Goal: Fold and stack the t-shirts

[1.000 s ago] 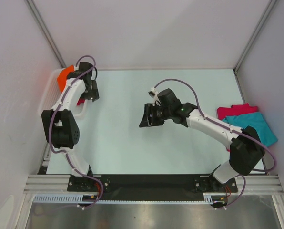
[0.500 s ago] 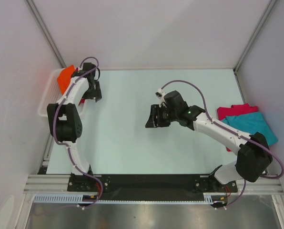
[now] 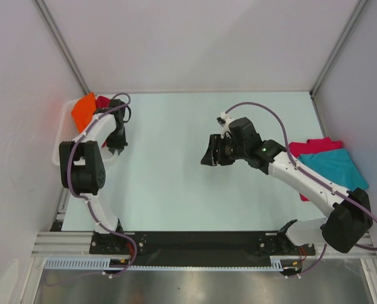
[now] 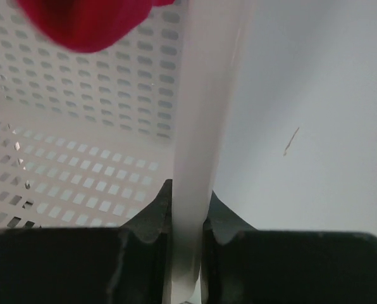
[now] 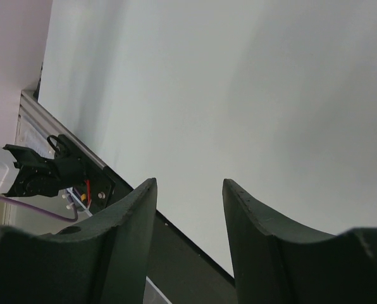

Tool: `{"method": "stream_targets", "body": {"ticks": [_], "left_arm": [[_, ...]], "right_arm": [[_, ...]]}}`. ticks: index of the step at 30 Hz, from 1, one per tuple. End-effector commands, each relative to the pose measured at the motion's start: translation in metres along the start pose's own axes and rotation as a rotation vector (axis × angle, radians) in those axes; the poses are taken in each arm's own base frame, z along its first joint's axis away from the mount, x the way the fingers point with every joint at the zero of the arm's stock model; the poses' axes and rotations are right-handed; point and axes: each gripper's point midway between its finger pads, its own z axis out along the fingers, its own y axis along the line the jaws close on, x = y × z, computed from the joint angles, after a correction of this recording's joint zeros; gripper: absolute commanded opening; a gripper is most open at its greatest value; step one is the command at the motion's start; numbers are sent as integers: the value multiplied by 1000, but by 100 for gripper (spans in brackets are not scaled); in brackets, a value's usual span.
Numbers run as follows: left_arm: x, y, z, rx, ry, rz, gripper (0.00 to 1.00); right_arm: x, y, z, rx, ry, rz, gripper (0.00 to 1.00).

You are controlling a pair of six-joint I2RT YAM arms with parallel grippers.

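My left gripper should pull the basket back toward the black bar [image 3: 198,248], because the bunched t-shirts are at the far side of the basket.
An orange t-shirt [image 3: 83,109] and a crimson-pink t-shirt [image 3: 103,101] lie bunched in the white slatted basket [image 3: 63,130] at the far left. The left wrist view shows a lump of the crimson-pink t-shirt [image 4: 87,22] against the basket's perforated floor. My left gripper [image 3: 117,147] [image 4: 188,190] is shut on the basket's right rim wall [image 4: 201,95], one jaw inside and one outside. At the right edge a folded teal t-shirt [image 3: 337,168] lies on a folded crimson-pink one [image 3: 312,147]. Over the table's middle my right gripper [image 3: 207,155] [image 5: 188,183] hangs open with nothing between its fingers.
The pale table [image 3: 176,183] lies between the basket and the folded stack. White booth walls close in the far side and both flanks. A black rail [image 3: 195,240] with the arm bases runs along the near edge and also appears in the right wrist view as the black rail [image 5: 176,253].
My left gripper has shut on the basket's rim wall after sliding a little nearer along it. The right arm has drifted to the right, still open. More of the shirts in the basket shows.
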Motion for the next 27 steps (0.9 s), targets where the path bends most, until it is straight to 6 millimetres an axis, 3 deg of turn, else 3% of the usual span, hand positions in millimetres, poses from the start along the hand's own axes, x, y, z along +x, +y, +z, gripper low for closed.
{"method": "stream_targets", "body": {"ticks": [1,6,9,14,15,18,21,27], "left_arm": [[17,14,-16,3,-15,-281,0],[40,17,-43,6,-61,-313,0],[63,-4,-68,86,-94,-331,0],[119,-33,-112,182,-146,-329,0],[139,-39,-123,197,-138,-321,0],[183,-50,-129,237,-100,-313,0],[225,-51,-113,237,-39,-313,0],[248,-37,-103,200,-25,-325,0]], "right_arm": [[-8,3,-18,0,-48,-33,51],[-6,4,-21,-11,-54,-29,51],[0,4,-22,-21,-47,-25,51],[9,3,-31,-20,-34,-30,50],[9,5,-34,-25,-36,-32,50],[6,9,-45,-32,-58,-41,51],[4,14,-51,-51,-72,-44,50],[4,19,-52,-65,-71,-37,50]]}}
